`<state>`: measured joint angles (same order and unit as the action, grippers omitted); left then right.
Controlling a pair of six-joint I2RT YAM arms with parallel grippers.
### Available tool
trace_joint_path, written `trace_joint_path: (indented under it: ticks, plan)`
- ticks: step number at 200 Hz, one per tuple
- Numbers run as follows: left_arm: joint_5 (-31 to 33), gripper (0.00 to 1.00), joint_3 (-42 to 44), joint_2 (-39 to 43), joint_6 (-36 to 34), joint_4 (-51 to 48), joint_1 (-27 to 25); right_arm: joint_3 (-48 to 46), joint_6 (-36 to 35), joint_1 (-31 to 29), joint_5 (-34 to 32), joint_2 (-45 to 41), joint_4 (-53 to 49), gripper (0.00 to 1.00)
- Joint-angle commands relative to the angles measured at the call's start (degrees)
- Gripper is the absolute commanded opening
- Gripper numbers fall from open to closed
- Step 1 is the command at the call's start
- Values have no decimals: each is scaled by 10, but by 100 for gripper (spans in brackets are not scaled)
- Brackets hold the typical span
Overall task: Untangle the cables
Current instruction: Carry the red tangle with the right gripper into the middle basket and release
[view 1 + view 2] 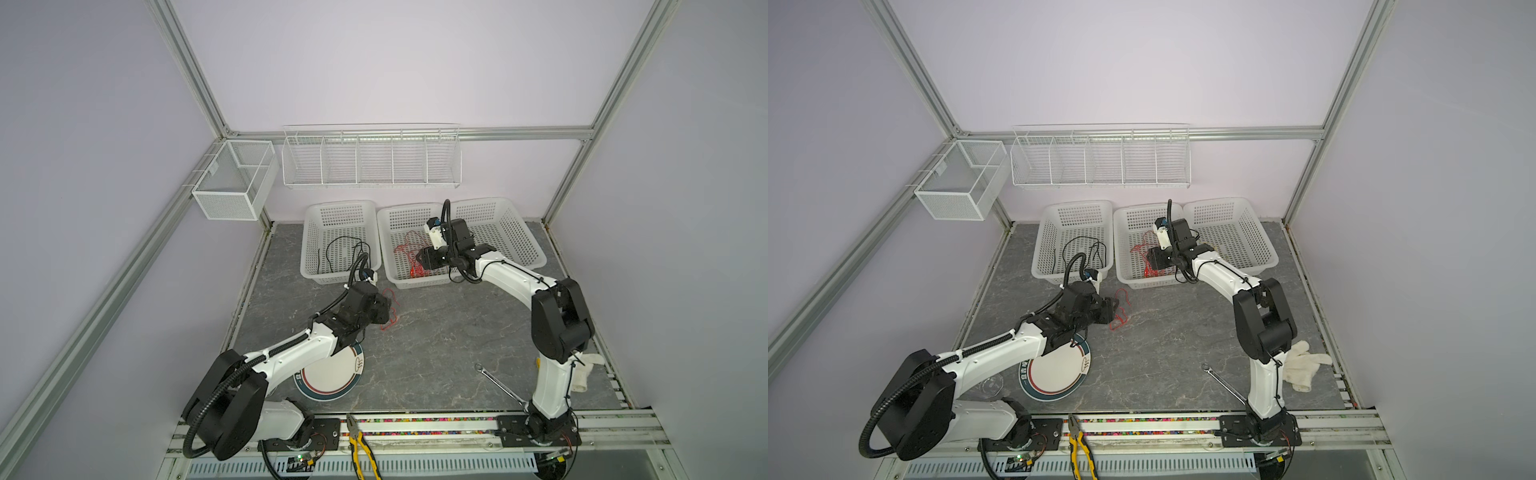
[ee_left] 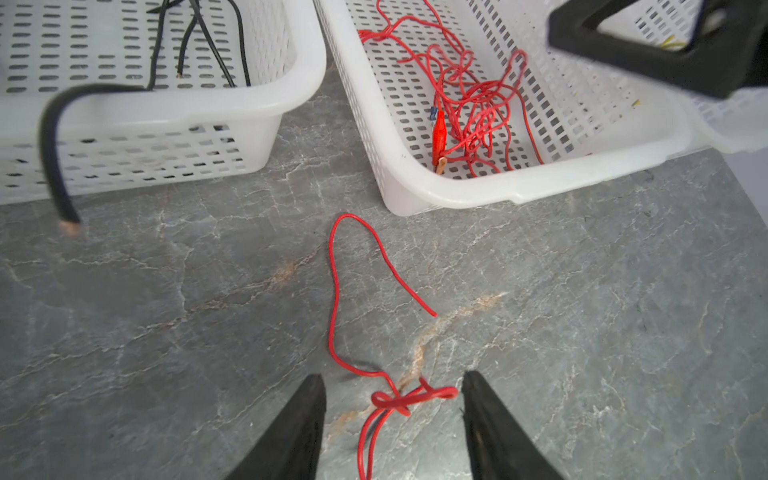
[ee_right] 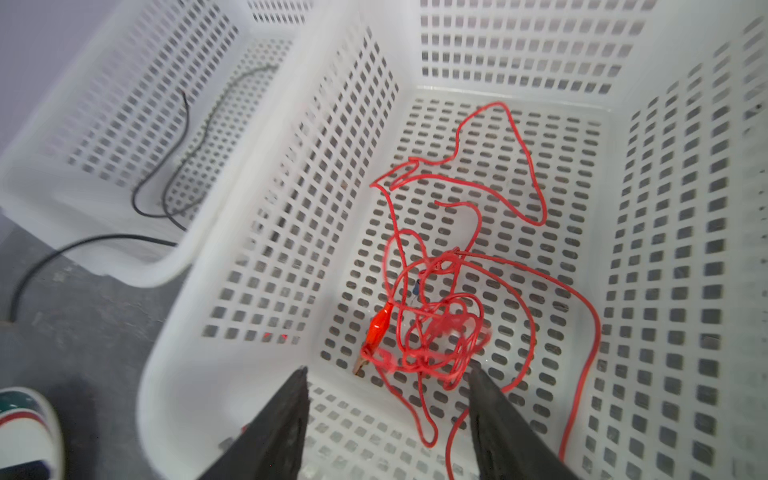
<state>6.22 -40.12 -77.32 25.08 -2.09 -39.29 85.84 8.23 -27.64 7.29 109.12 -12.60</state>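
Observation:
The loop in the loose red cable's [image 1: 1120, 321] [image 2: 409, 397] small knot lies below. Next, my left gripper lowers its open fingers around the crossing parts of the cable and closes there.
A loose red cable [image 2: 335, 291] lies on the grey table in front of the baskets. It has a small knot [image 2: 395, 401] that sits between the jaws of my left gripper [image 2: 392, 376], which is open just above it. A tangle of red cables [image 3: 436, 328] with a red clip [image 3: 378, 328] lies in the middle basket [image 1: 388, 259]. My right gripper [image 3: 388, 370] hangs open over the tangle, holding nothing. Black cables [image 1: 345, 249] lie in the left basket [image 1: 307, 245]. A bit of yellow cable [image 2: 671, 43] shows in the right basket [image 1: 519, 232].
A round plate [image 1: 332, 380] lies partly under the left arm. A wrench [image 1: 498, 384] and a white glove [image 1: 582, 370] lie by the right arm's base, and yellow-handled pliers [image 1: 363, 449] lie on the front rail. A wire rack [image 1: 370, 160] and a mesh box [image 1: 232, 183] hang on the walls.

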Motion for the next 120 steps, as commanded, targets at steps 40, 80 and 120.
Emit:
trace_joint_path:
  ticks: [40, 80, 120]
  plan:
    - [-11, 51, -79, -60, 15, -85, 0, -48, -17, -3, 27, -93, 20, 69]
    - [1, 51, -74, -55, 11, -111, 0, -71, -25, -5, 25, -113, 21, 69]
    - [-6, 53, -42, -3, -18, -112, 0, -86, -24, -7, 25, -118, 21, 69]
